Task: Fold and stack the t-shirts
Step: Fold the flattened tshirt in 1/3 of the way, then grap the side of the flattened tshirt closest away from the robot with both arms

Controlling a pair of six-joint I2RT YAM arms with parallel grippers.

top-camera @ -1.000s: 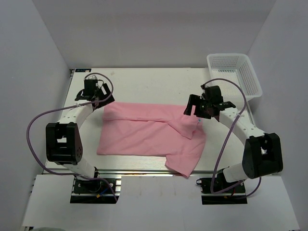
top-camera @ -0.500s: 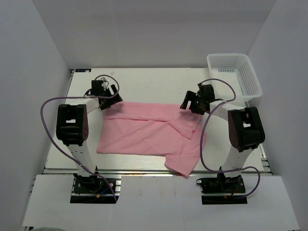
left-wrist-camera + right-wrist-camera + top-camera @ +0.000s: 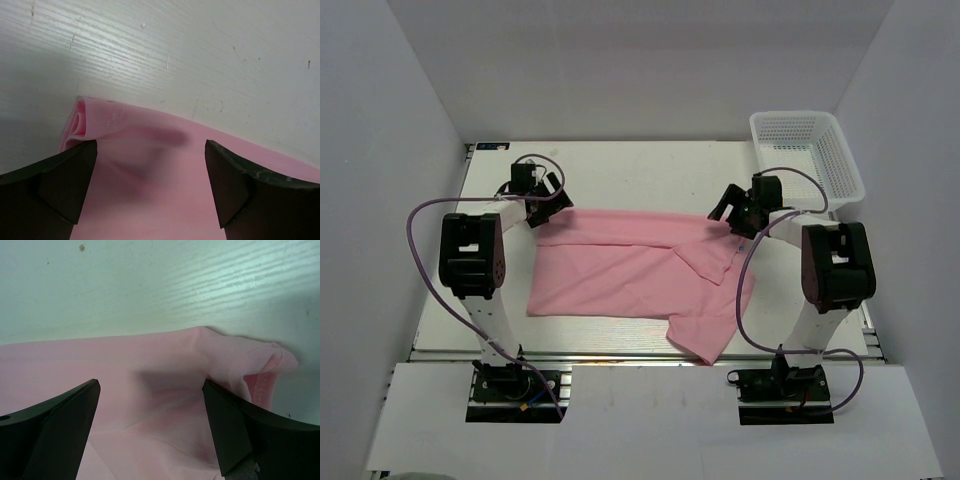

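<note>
My left gripper needs to move back along the shirt's side edge next and down onto the shirt's near corner, because the shirt's near edge still lies flat and unfolded.
The light-pink t-shirt lies spread on the table, partly folded, with a sleeve corner hanging toward the near edge. My left gripper is open over the shirt's far left corner, which shows rolled up in the left wrist view. My right gripper is open over the shirt's far right corner, where the fabric bunches. Pink cloth lies between both pairs of black fingers, which stand wide apart around it.
A white plastic mesh basket stands at the far right corner of the table. The pale table surface shows beyond the shirt. Grey walls close in on both sides.
Both arms have swung their grippers to the shirt's far corners. The shirt has shifted slightly toward the right and its far edge lies straighter.
</note>
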